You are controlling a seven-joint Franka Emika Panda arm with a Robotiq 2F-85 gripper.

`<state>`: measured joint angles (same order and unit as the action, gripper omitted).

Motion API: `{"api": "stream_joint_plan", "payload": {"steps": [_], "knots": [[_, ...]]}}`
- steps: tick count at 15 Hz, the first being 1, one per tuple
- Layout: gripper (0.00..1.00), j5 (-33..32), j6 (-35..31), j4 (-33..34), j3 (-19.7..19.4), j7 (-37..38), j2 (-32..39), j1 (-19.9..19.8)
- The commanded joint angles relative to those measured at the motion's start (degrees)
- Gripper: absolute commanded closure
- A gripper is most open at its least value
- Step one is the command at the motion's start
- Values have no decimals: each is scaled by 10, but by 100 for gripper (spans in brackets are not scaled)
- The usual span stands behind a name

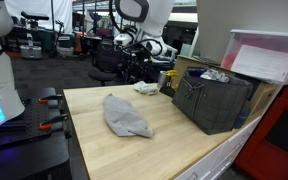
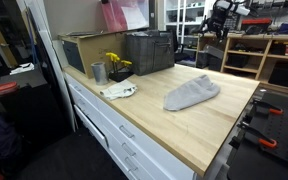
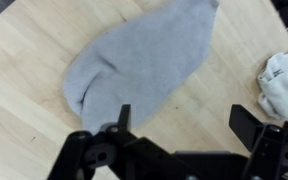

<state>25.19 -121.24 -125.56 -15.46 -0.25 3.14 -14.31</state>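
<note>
The robot's gripper will next move down, toward the left in the wrist view, onto the grey cloth's end farthest from the white cloth (image 1: 146, 88), with bare wood between its open fingertips.
In the wrist view my gripper (image 3: 184, 122) is open, its two dark fingers spread wide with only bare wood between them. It hangs well above the table and touches nothing. A grey cloth (image 3: 144, 60) lies flat just beyond the left finger (image 3: 124, 118). A crumpled white cloth (image 3: 284, 80) sits at the right edge. Both exterior views show the grey cloth (image 1: 127, 115) (image 2: 192, 93) in the middle of the wooden table (image 1: 184, 140), and the white cloth (image 1: 146, 88) (image 2: 119, 91) nearer the basket. The arm (image 2: 224, 15) stands high at the far side.
A dark basket (image 1: 214, 98) (image 2: 149, 50) stands at one end of the table, with a metal cup (image 2: 98, 72) and a yellow item (image 2: 114, 62) beside it. A cardboard box (image 2: 84, 50) sits behind them. A white bin (image 1: 264, 60) rests beyond the basket.
</note>
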Motion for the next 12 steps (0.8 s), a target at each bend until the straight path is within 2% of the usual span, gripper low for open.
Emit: {"api": "stream_joint_plan", "payload": {"steps": [1,4,8,12], "knots": [[0,-60,-90,13,12,84,73,11],[0,-102,-130,31,11,141,136,18],[0,-144,-142,77,-5,192,221,13],[0,-137,-121,143,-15,211,294,-8]]}}
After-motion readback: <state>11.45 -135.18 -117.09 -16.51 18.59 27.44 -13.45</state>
